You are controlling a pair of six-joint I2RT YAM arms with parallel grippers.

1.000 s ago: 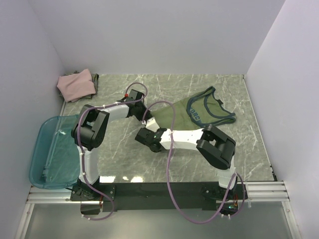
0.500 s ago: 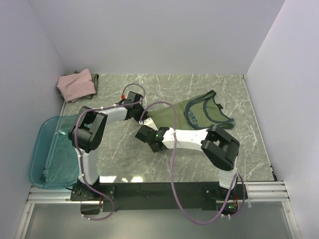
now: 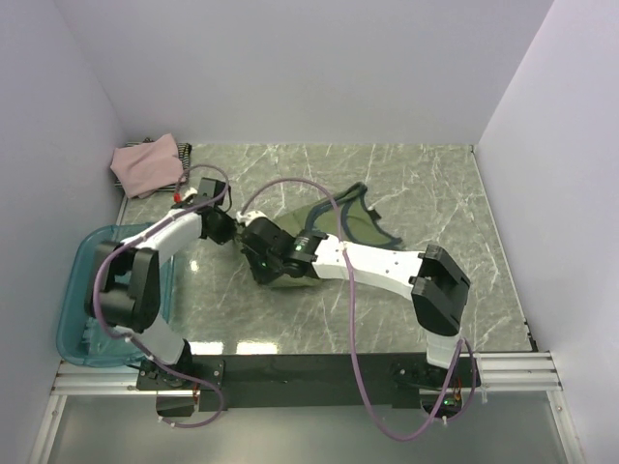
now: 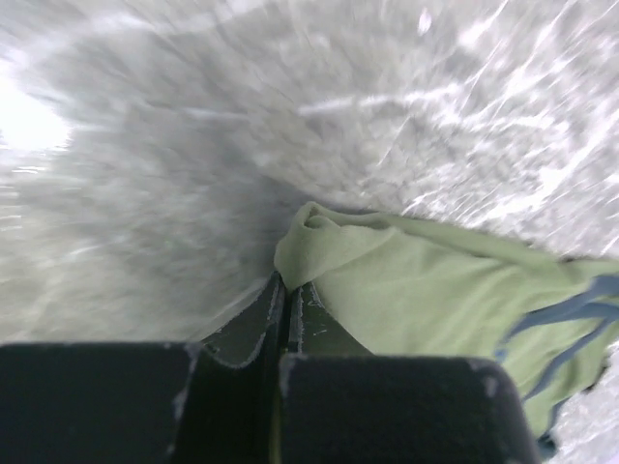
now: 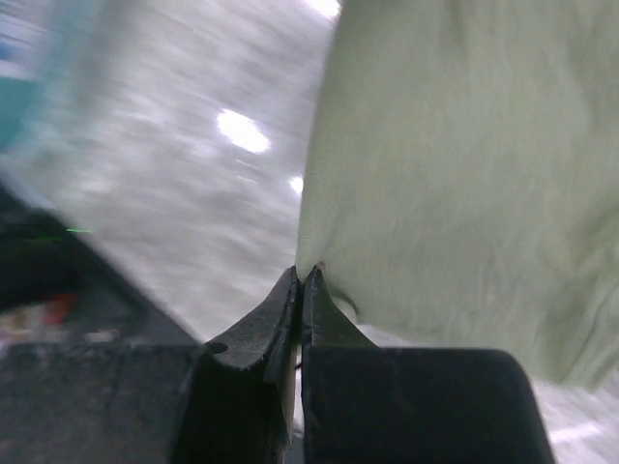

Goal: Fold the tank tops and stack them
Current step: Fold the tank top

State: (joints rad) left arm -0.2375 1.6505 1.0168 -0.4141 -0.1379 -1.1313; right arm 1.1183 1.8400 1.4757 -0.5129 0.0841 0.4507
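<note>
My left gripper is holding the hem corner, and the tank top's navy-trimmed end (image 3: 358,215) (image 4: 571,311) lies to the gripper's right in the top view. Next I will carry the corner over that end and let go of it.
The olive-green tank top (image 3: 340,220) with navy trim lies bunched at the table's middle and partly under my right arm. It also shows in the left wrist view (image 4: 416,290) and in the right wrist view (image 5: 464,164). My left gripper (image 3: 224,224) is shut on one corner of its hem (image 4: 290,275). My right gripper (image 3: 253,247) is shut on another edge of it (image 5: 304,273). The two grippers sit close together at the top's left end. The dusty-pink top (image 3: 147,164) lies folded at the far left corner on the dark striped one (image 3: 185,153). The chest graphic is hidden.
A teal plastic bin (image 3: 92,290) hangs over the table's left edge beside my left arm. White walls close in the back and both sides. Purple cables loop over both arms. The marble tabletop (image 3: 455,261) is bare at the right.
Both grippers have moved left across the table, dragging the olive-green top with them. The top has shifted left and is more bunched; its graphic no longer shows.
</note>
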